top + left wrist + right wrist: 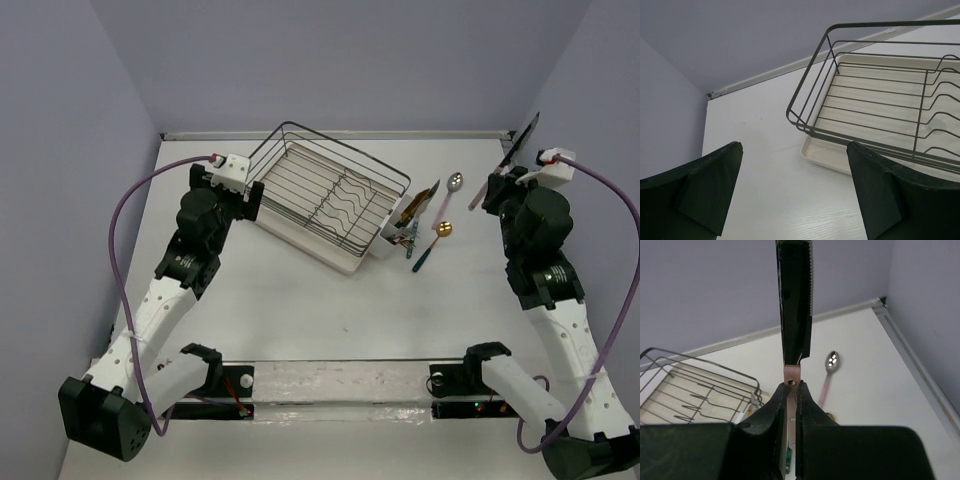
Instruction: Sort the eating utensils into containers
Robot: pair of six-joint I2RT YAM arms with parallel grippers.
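Note:
The knife stands blade-up, away from the white cutlery holder (395, 234) (746, 413). Next, my right gripper turns toward the rack, moves over the holder and lowers the handle in.
My right gripper (497, 186) is shut on the pink handle of a knife (520, 140) and holds it up off the table, its dark serrated blade (795, 305) pointing up, right of the rack. In the right wrist view the handle (791, 374) sits pinched between the fingers (775, 405). A pink-handled spoon (449, 196) and a gold spoon with a teal handle (432, 244) lie on the table. The white cutlery holder (383, 245) on the rack's right end holds several utensils. My left gripper (795, 150) is open and empty above the table at the rack's left end.
The black wire dish rack (325, 195) on its cream tray (825, 160) stands mid-table, slanted. The pink spoon also shows in the right wrist view (829, 371). The back wall edge (790, 70) and the right wall are close to the arms.

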